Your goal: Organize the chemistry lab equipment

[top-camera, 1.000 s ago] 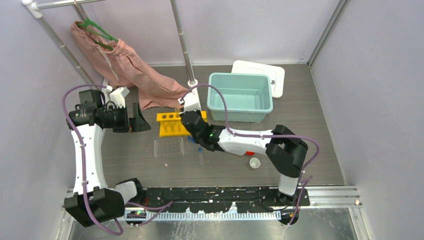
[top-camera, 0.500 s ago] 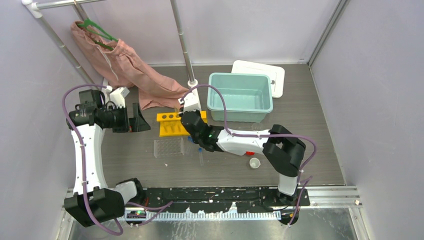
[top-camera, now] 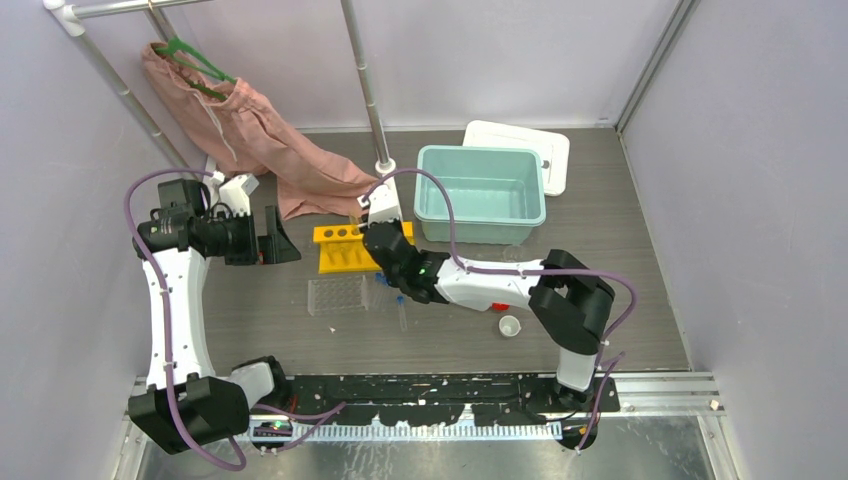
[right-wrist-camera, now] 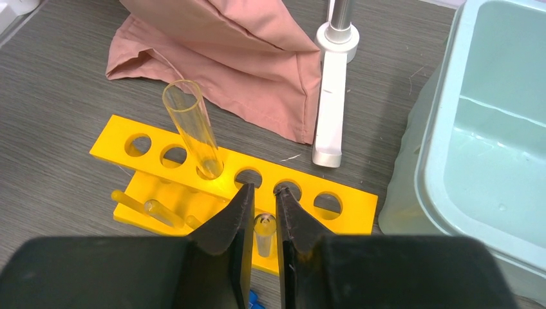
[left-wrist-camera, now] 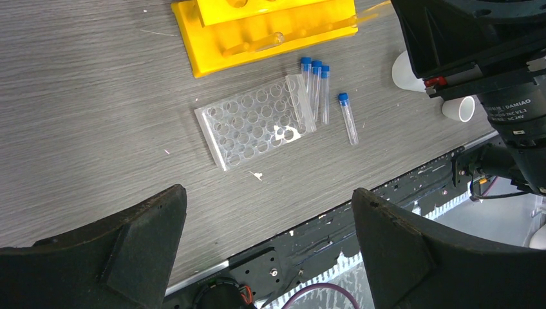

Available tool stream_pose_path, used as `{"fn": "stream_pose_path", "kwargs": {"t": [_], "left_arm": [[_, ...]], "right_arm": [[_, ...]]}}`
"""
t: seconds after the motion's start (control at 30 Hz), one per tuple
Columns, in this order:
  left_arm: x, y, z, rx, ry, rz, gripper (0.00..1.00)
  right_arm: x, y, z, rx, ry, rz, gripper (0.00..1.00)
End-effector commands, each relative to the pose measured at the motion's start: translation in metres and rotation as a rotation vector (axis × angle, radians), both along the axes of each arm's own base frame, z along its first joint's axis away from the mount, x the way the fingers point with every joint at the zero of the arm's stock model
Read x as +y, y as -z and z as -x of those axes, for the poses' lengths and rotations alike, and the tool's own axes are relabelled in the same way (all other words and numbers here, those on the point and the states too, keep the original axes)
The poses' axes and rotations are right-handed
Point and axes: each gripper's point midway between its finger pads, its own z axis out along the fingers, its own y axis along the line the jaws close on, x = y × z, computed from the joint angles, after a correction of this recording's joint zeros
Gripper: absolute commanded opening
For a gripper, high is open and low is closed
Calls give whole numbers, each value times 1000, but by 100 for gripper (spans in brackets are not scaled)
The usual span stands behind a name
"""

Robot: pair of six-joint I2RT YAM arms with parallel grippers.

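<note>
I should next bring my right gripper down toward the rack's low front ledge and release the small clear tube there, as the tube already hangs just above that ledge.
My right gripper (right-wrist-camera: 263, 190) is shut on a small clear tube (right-wrist-camera: 264, 228) and holds it just above the yellow tube rack (right-wrist-camera: 348, 206), near its fourth and fifth holes. A larger clear tube (right-wrist-camera: 193, 129) stands tilted in the rack's third hole. My left gripper (left-wrist-camera: 267, 193) is open and empty, high above the table at the left (top-camera: 272, 240). Below it lie the clear well tray (left-wrist-camera: 251, 122), several blue-capped tubes (left-wrist-camera: 315, 84) beside it, and one apart (left-wrist-camera: 348, 119). A tiny white cup (top-camera: 509, 326) stands at the right front.
A teal bin (top-camera: 480, 190) stands right of the rack, with a white lid (top-camera: 520, 145) behind it. The pink garment (top-camera: 260, 130) hangs from a green hanger and drapes onto the table behind the rack. A metal pole's white foot (right-wrist-camera: 328, 122) stands beside the cloth.
The right gripper has stayed still over the rack with the tube. The left arm and the objects on the table have not moved.
</note>
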Motion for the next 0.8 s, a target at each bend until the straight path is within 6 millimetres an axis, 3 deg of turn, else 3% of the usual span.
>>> {"fn": "stream_pose_path", "kwargs": {"t": [0.0, 0.77], "left_arm": [[2, -10, -5, -45, 3, -14, 100], [3, -11, -5, -46, 7, -20, 100]], "right_arm": [[-6, -50, 1, -57, 10, -97, 1], [-2, -8, -7, -10, 23, -46, 1]]}}
